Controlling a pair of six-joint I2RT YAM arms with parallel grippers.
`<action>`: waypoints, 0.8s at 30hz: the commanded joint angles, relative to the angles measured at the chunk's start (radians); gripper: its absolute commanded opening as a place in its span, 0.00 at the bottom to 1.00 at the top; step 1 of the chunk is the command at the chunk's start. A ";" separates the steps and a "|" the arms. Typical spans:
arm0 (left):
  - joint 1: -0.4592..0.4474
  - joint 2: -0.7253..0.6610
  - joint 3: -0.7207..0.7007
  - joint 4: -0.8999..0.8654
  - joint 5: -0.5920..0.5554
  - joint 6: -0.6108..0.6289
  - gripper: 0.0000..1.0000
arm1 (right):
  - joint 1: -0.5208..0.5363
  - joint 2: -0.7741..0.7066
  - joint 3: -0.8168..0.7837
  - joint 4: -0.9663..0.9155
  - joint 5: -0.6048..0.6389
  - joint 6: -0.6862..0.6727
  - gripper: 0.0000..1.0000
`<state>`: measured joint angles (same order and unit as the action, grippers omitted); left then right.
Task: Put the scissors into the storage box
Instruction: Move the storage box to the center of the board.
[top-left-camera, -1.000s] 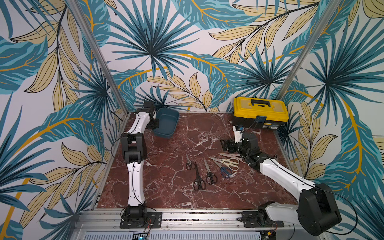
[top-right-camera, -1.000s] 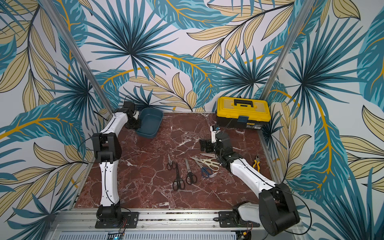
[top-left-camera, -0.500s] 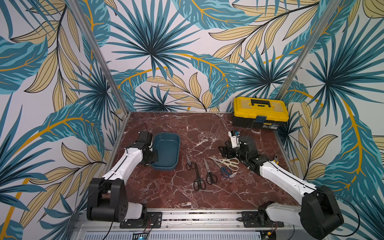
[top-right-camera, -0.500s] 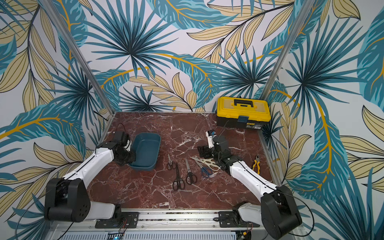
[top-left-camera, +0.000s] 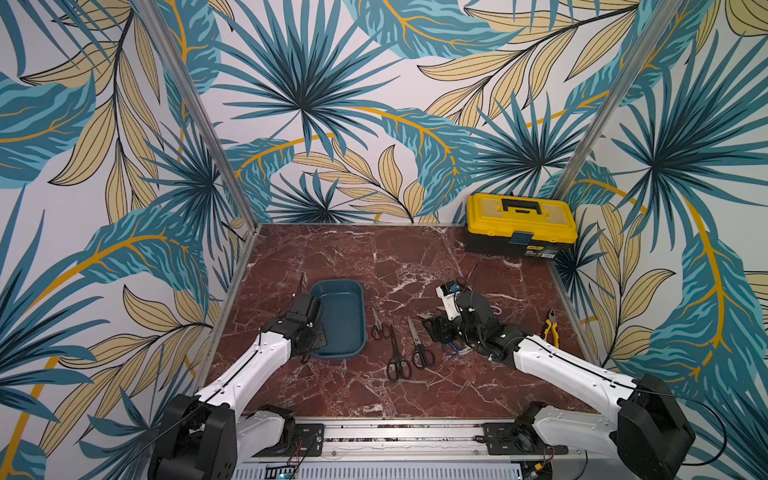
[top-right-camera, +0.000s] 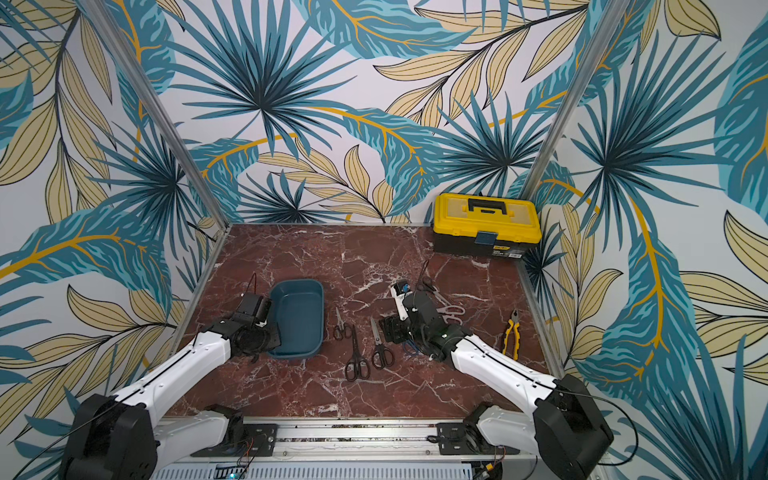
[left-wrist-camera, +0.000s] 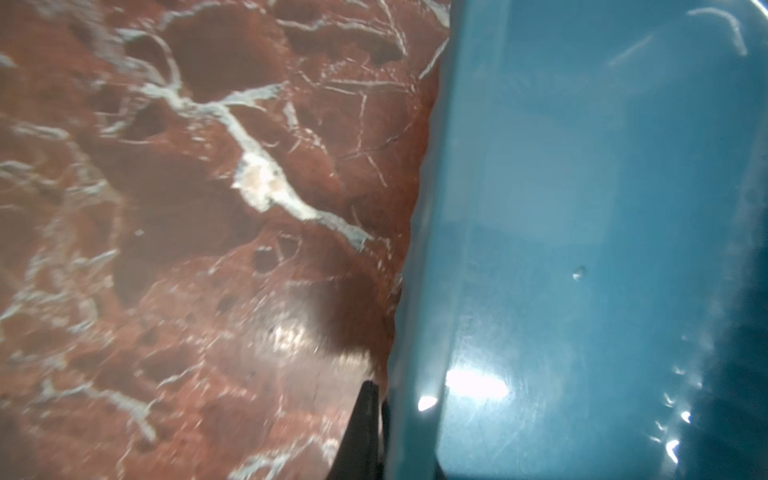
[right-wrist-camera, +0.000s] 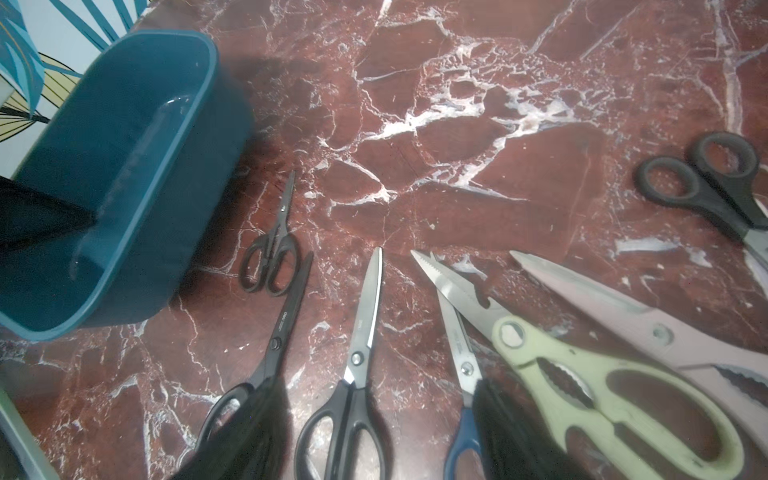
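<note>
Next, my left gripper lowers the box onto the bare marble, a little toward the small black pair, and releases the box's rim, as the scissors lie that way.
The teal storage box stands left of centre with nothing in it. My left gripper is shut on its near left rim, one finger outside the wall. Several scissors lie in a row right of the box. Among them are a small black pair, a long black pair, a black-handled pair, a blue-handled pair and cream shears. My right gripper hangs open just above them, its fingers either side of the black-handled pair.
A yellow-and-black toolbox sits shut at the back right corner. Yellow-handled pliers lie near the right edge. Another black-handled pair of scissors lies behind my right arm. Patterned walls close in three sides of the marble table.
My left arm has dragged the box from the back left corner forward, close to the scissors. My right gripper has come nearer and lower over the scissors, and its jaws have narrowed.
</note>
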<state>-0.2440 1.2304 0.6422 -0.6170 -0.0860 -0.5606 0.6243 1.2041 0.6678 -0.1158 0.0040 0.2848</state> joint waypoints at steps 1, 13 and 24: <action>-0.009 0.062 0.020 0.113 0.021 0.013 0.00 | 0.013 0.027 0.010 -0.050 0.036 0.016 0.75; -0.012 0.159 0.061 0.125 0.015 0.115 0.27 | 0.075 0.084 0.044 -0.091 0.065 -0.012 0.74; -0.011 0.196 0.135 0.077 0.029 0.160 0.54 | 0.108 0.118 0.123 -0.222 0.135 -0.023 0.80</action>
<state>-0.2520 1.4326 0.7364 -0.5144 -0.0624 -0.4206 0.7166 1.3090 0.7452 -0.2707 0.0982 0.2806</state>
